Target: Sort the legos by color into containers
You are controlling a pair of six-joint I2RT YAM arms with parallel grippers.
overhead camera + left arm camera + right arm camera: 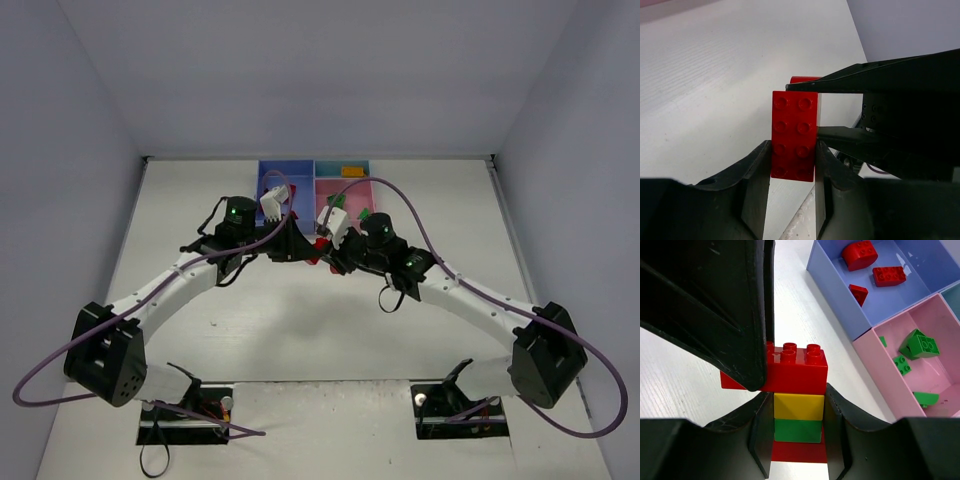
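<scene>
My left gripper carries the red studded brick outward and to the left in the top view over the blue tray [300, 196] next, then releases it, since red bricks lie there.
My left gripper [792, 150] is shut on the sides of a red studded brick [794, 125]. That brick is the top [800, 372] of a stack with a yellow brick [798, 406], a green brick [798, 430] and a red base [799, 452]. My right gripper [797, 400] is shut on the yellow and green bricks. The two grippers meet mid-table [312, 250], just in front of the trays. The blue tray [832, 295] holds three red bricks. The pink tray [935, 372] holds green bricks.
The tray cluster stands at the back centre: blue tray [285, 172], pink tray [355, 192], narrow teal tray [325, 170] with an orange brick [352, 171]. Grey walls enclose the table on three sides. Purple cables loop off both arms.
</scene>
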